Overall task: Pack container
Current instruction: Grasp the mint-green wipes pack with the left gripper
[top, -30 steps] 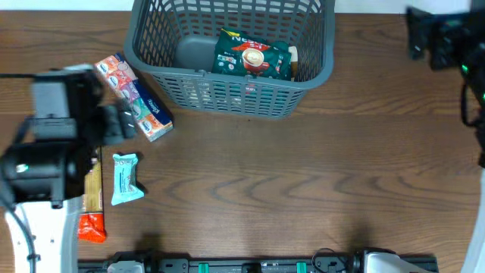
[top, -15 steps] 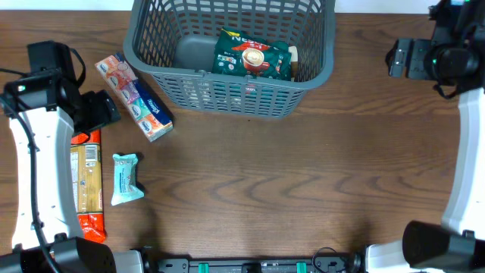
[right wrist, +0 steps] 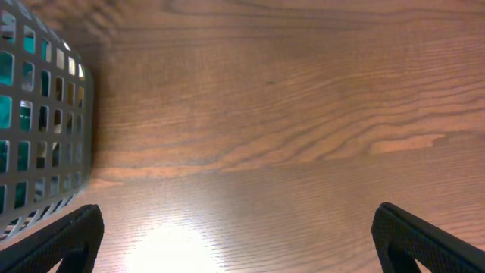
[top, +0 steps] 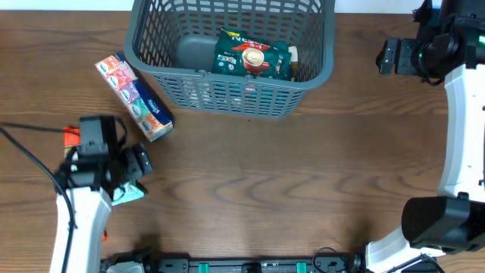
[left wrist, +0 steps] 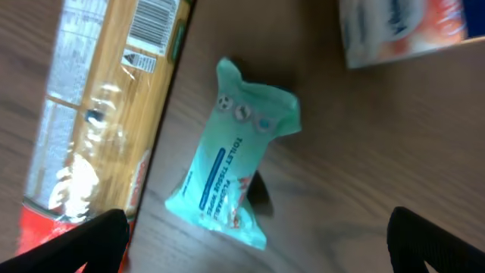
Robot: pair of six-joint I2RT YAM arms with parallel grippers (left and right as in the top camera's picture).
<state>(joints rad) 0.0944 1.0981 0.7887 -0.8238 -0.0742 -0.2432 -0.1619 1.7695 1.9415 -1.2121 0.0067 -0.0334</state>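
The teal tissue pack below gets my left gripper next, which lowers onto its printed middle (left wrist: 230, 158) and closes across it, since its narrow width lies between the open fingers.
The dark grey basket (top: 227, 91) stands at the table's back centre and holds a green coffee pack (top: 254, 54). Its slotted wall shows at the left of the right wrist view (right wrist: 38, 129). My left gripper (top: 140, 161) is open and hovers over a teal tissue pack (left wrist: 231, 182), which lies between and ahead of the fingers (left wrist: 258, 250). Only a corner of that pack shows overhead (top: 130, 195). My right gripper (top: 394, 57) is open and empty to the right of the basket, above bare wood (right wrist: 242, 246).
A multi-coloured tissue box pack (top: 132, 97) lies left of the basket and shows in the left wrist view (left wrist: 402, 26). A long clear-and-orange food pack (left wrist: 98, 114) lies left of the teal pack, mostly under my left arm overhead (top: 70, 137).
My left arm has swung from the far left toward the table's front and now covers the teal pack and the long pack. My right gripper has shifted slightly left.
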